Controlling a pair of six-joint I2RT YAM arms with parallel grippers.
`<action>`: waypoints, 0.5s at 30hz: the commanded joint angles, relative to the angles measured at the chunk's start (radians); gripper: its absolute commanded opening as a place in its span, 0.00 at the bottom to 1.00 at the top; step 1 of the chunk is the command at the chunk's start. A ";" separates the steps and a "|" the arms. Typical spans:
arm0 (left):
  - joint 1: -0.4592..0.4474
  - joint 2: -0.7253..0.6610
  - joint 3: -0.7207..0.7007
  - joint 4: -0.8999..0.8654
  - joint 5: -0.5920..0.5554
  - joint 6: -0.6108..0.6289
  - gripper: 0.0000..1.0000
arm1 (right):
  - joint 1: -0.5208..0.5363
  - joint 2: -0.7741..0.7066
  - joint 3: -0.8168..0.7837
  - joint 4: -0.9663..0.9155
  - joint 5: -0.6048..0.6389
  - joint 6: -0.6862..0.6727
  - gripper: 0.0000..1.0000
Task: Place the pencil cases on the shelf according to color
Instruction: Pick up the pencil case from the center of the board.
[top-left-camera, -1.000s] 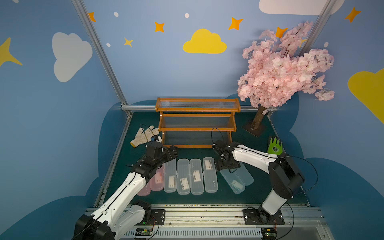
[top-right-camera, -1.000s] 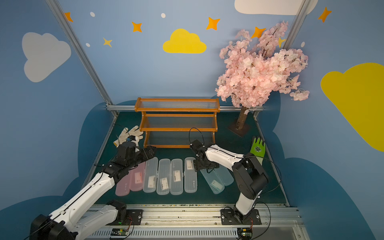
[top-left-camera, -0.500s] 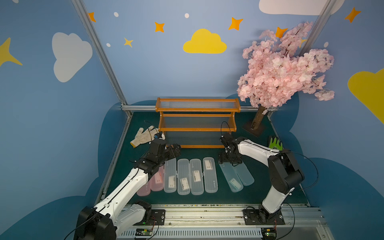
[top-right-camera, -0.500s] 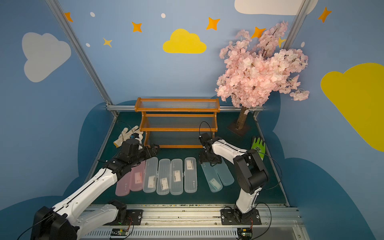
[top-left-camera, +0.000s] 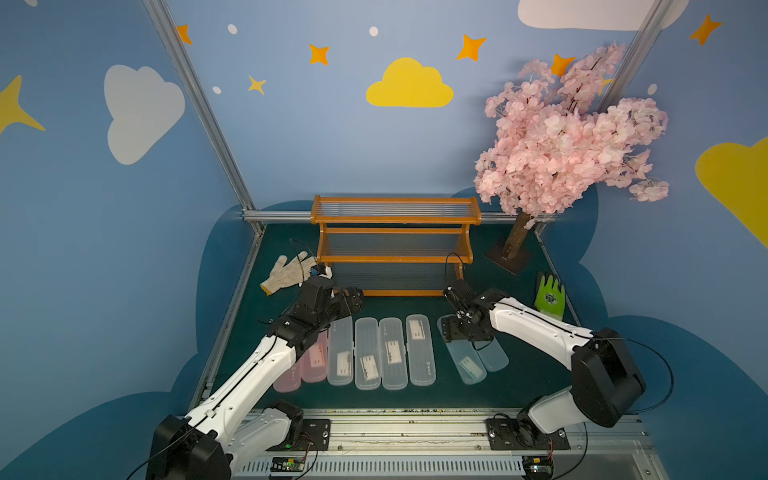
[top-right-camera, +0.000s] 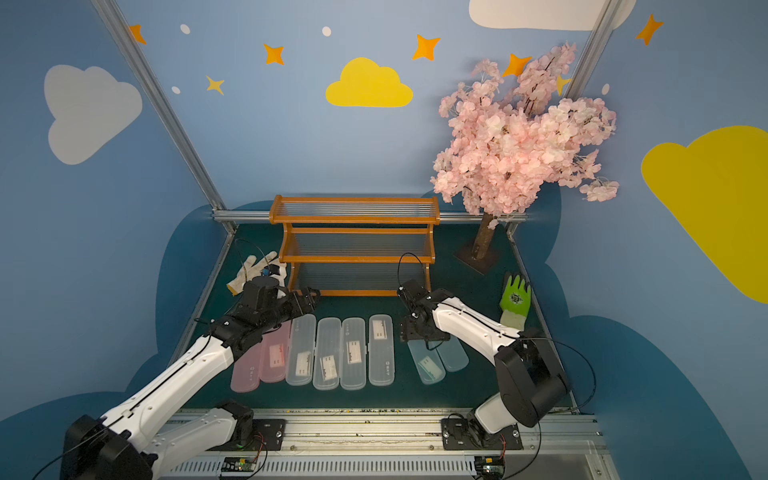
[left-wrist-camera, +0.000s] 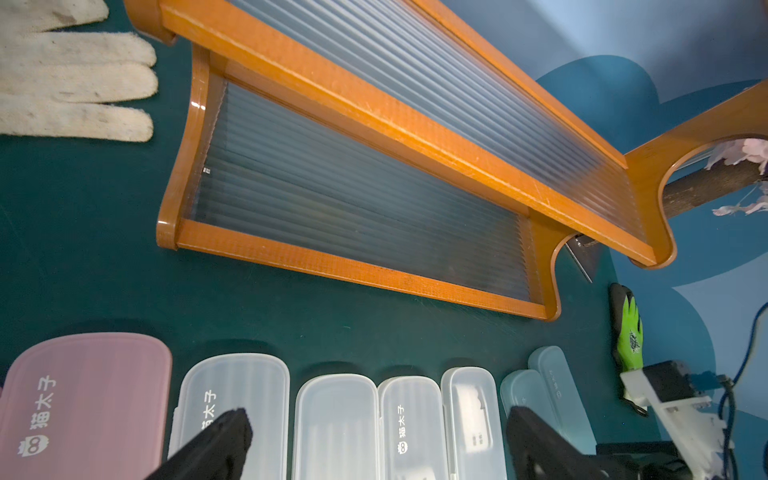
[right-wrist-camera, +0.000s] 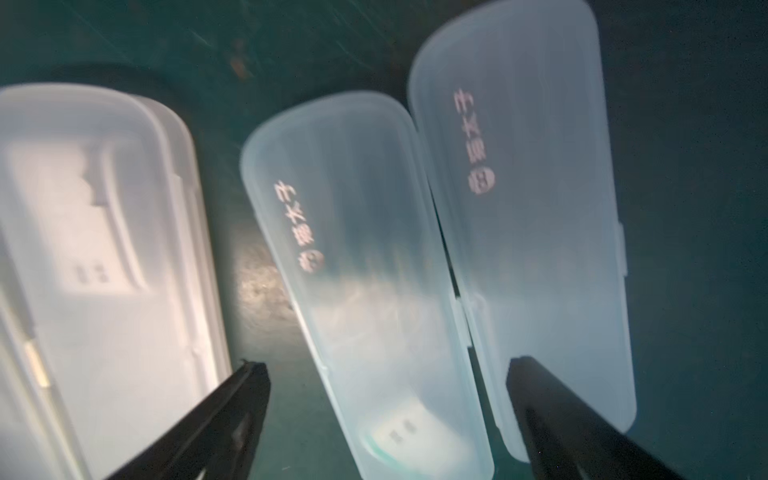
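Note:
I will move my right gripper back toward my base and down, astride the near end of the light blue pencil case (top-left-camera: 472, 369), which sticks out past its blue neighbour.
Eight pencil cases lie in a row on the green table. Two are pink (top-left-camera: 291, 374) (top-right-camera: 274, 353), several clear ones (top-left-camera: 367, 357) (left-wrist-camera: 332, 424) fill the middle, and two light blue ones (top-left-camera: 465, 361) (top-right-camera: 453, 355) lie at the right. The orange shelf (top-left-camera: 395, 258) (left-wrist-camera: 374, 112) stands behind them with bare tiers. My left gripper (top-left-camera: 353, 297) (left-wrist-camera: 378, 436) hovers open above the far ends of the clear cases, holding nothing. My right gripper (top-left-camera: 457, 332) (right-wrist-camera: 386, 399) points down, open, its fingers astride the left blue case (right-wrist-camera: 365, 257) and apart from it.
A white knit glove (top-left-camera: 286, 272) lies left of the shelf and a green glove (top-left-camera: 549, 295) lies by the right edge. A pink blossom tree (top-left-camera: 569, 137) stands on its base (top-left-camera: 509, 255) at the back right. Blue walls enclose the table.
My right gripper has swung right from the last clear case and come down over the blue cases. The left arm has barely shifted. No case has moved but the left blue one, which has shifted slightly.

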 joint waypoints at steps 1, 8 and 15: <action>-0.006 -0.023 0.011 -0.023 0.005 0.018 1.00 | 0.024 -0.036 -0.060 -0.058 0.007 0.105 0.96; -0.011 -0.037 0.012 -0.036 0.015 0.020 1.00 | 0.060 -0.040 -0.148 -0.025 -0.039 0.172 0.97; -0.011 -0.046 0.004 -0.031 0.013 0.016 1.00 | 0.107 -0.050 -0.202 0.041 -0.085 0.210 0.97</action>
